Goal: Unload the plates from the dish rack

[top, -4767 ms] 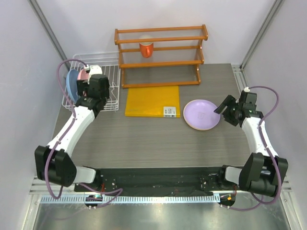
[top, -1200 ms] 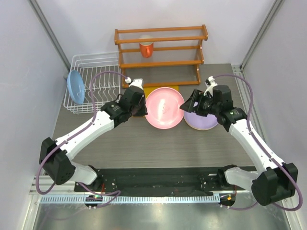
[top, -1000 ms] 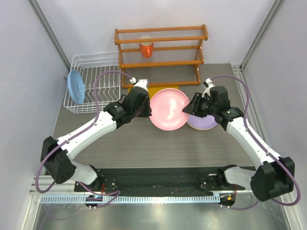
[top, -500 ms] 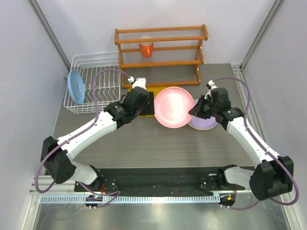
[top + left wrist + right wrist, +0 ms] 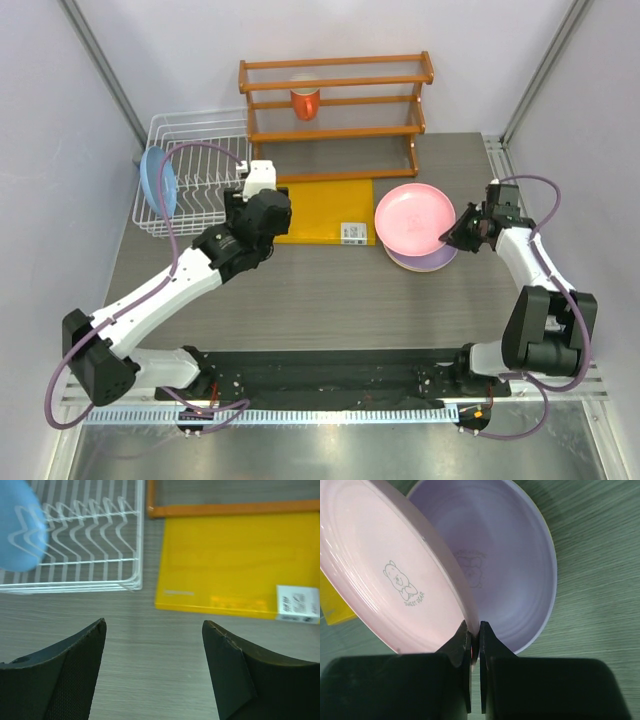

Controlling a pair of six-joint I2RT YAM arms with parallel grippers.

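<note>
My right gripper lowers the pink plate a little next and then opens, to get it onto the lilac plate.
The pink plate [image 5: 415, 218] hangs tilted over the lilac plate [image 5: 428, 260], which lies flat on a yellow plate on the table. My right gripper [image 5: 462, 236] is shut on the pink plate's [image 5: 385, 575] rim. In the right wrist view its fingers [image 5: 475, 630] pinch that rim, with the lilac plate [image 5: 510, 555] just behind. A light blue plate [image 5: 158, 180] stands on edge at the left end of the white dish rack [image 5: 205, 150]. My left gripper [image 5: 262, 203] hovers open and empty [image 5: 154, 625] over bare table off the rack's [image 5: 100, 540] near right corner. The blue plate [image 5: 20, 530] is blurred at upper left in the left wrist view.
A yellow mat [image 5: 318, 210] with a white label [image 5: 352, 234] lies between rack and plates, also in the left wrist view [image 5: 225, 565]. Behind it stands an orange wooden shelf [image 5: 335, 115] holding an orange cup [image 5: 305, 103]. Grey walls close in both sides.
My left gripper opened, let go of the pink plate and drew back left toward the rack. My right gripper shut on the plate's rim and carried it right, over the lilac plate.
</note>
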